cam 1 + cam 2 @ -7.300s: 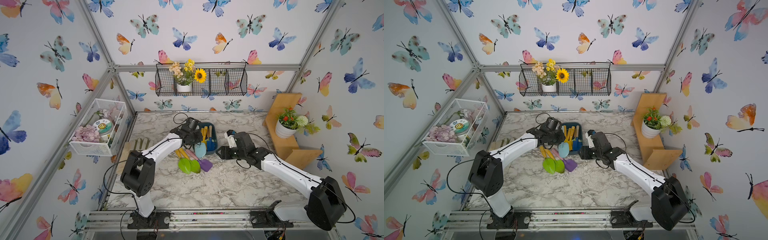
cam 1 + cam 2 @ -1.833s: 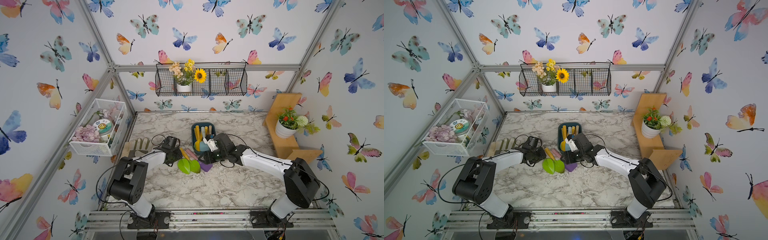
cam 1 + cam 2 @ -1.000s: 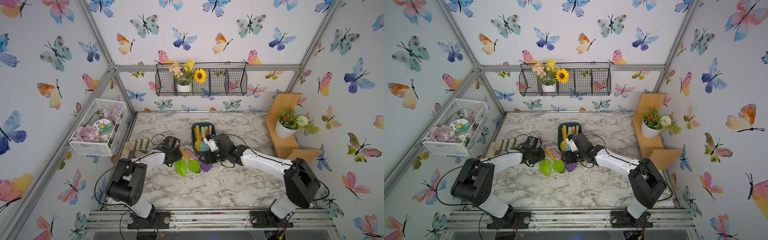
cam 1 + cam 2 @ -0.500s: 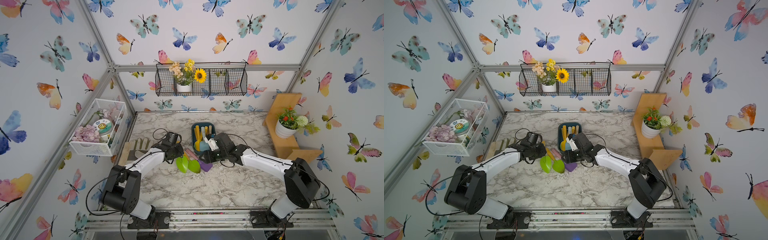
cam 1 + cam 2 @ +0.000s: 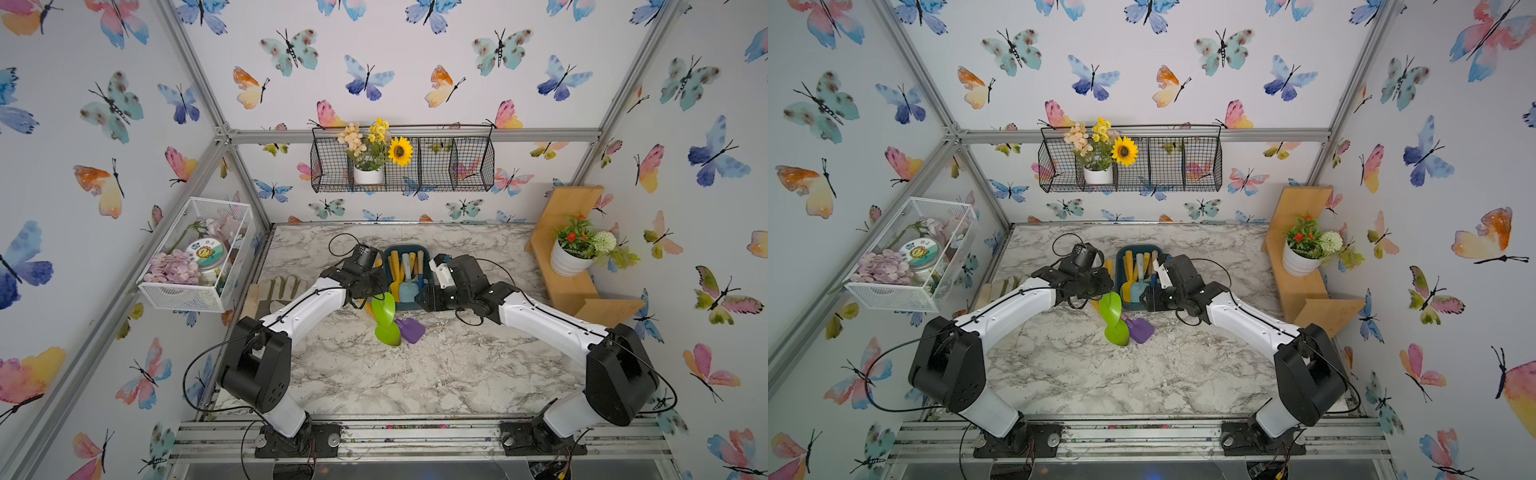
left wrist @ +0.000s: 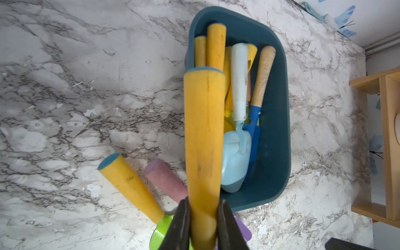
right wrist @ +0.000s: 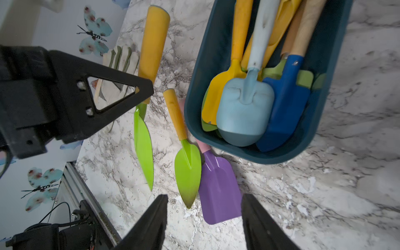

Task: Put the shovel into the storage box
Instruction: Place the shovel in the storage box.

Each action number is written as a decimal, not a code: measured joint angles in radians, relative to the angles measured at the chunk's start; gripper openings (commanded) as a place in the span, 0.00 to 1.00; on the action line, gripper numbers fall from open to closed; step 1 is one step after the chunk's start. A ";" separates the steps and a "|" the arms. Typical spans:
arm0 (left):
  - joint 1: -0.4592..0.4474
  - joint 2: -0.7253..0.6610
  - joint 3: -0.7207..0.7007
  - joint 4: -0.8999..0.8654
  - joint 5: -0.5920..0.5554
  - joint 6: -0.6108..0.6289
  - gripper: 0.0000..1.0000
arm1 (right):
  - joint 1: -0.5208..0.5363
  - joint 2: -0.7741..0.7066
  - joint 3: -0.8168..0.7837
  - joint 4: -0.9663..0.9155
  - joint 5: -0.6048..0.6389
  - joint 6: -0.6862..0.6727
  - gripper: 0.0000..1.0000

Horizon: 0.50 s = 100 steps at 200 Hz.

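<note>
The green shovel's blade is hanging outside the storage box's rim. My left gripper will next move outward over the yellow shovel in the storage box (image 6: pixel 216 50), then go down and let go of the green shovel's handle.
My left gripper (image 6: pixel 204 207) is shut on the yellow handle of a green shovel (image 6: pixel 204 140). It holds the shovel tilted above the table, just left of the dark teal storage box (image 5: pixel 409 306), with the blade (image 5: pixel 383 305) hanging down in both top views (image 5: pixel 1111 305). The box (image 7: pixel 279 155) holds several shovels, among them a light blue one (image 7: pixel 244 112). A second green shovel (image 7: pixel 187 171) and a purple one (image 7: pixel 218 186) lie on the marble in front of the box. My right gripper (image 7: pixel 203 201) hovers open over those two blades, holding nothing.
Work gloves (image 5: pixel 282 289) lie at the table's left edge. A white mesh basket (image 5: pixel 195 257) hangs on the left wall and a black wire basket (image 5: pixel 403 166) with flowers on the back wall. A wooden shelf (image 5: pixel 582 291) with a flower pot (image 5: pixel 567 262) stands at the right.
My left gripper has lifted one green shovel off the table and carried it up towards the box. The right arm has moved a little to the right.
</note>
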 measured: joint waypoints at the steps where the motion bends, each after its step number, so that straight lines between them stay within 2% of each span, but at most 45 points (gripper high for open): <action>1: -0.001 0.003 0.003 -0.001 0.000 0.000 0.02 | -0.002 -0.002 -0.001 0.000 0.000 0.000 0.59; 46: -0.035 0.117 0.147 -0.024 0.000 0.008 0.02 | -0.056 -0.061 -0.056 -0.014 0.008 0.003 0.59; 100: -0.040 0.267 0.340 -0.066 0.000 0.043 0.02 | -0.062 -0.079 -0.101 -0.020 0.011 0.010 0.59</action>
